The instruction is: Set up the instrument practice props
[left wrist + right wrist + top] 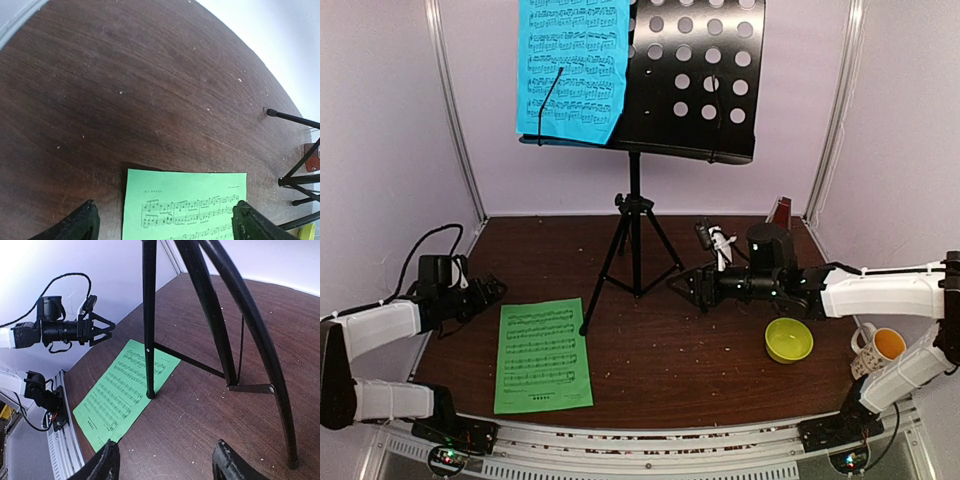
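My left gripper will go down onto the top corner of the green music sheet that is farther from the stand, because that corner is clear of the stand's foot (pixel 150 394).
The black tripod music stand (pixel 634 250) stands mid-table, its perforated desk (pixel 700 80) up high. A blue music sheet (pixel 572 65) rests on the desk's left half. A green music sheet (pixel 542 355) lies flat on the table at the front left, and the stand's front-left foot (pixel 150 394) sits at its edge. My left gripper (pixel 490 293) hovers open over the green sheet's (pixel 185 205) top edge with nothing between its fingers (pixel 82 222). My right gripper (pixel 685 285) is open and empty beside the tripod legs (pixel 220 315). The reddish-brown metronome (pixel 782 210) peeks out behind the right arm.
A yellow-green bowl (pixel 788 340) sits at the front right, just below the right arm. A spotted white mug (pixel 875 347) stands near the table's right edge. White walls close in the back and both sides. A black cable (pixel 420 250) loops above the left wrist.
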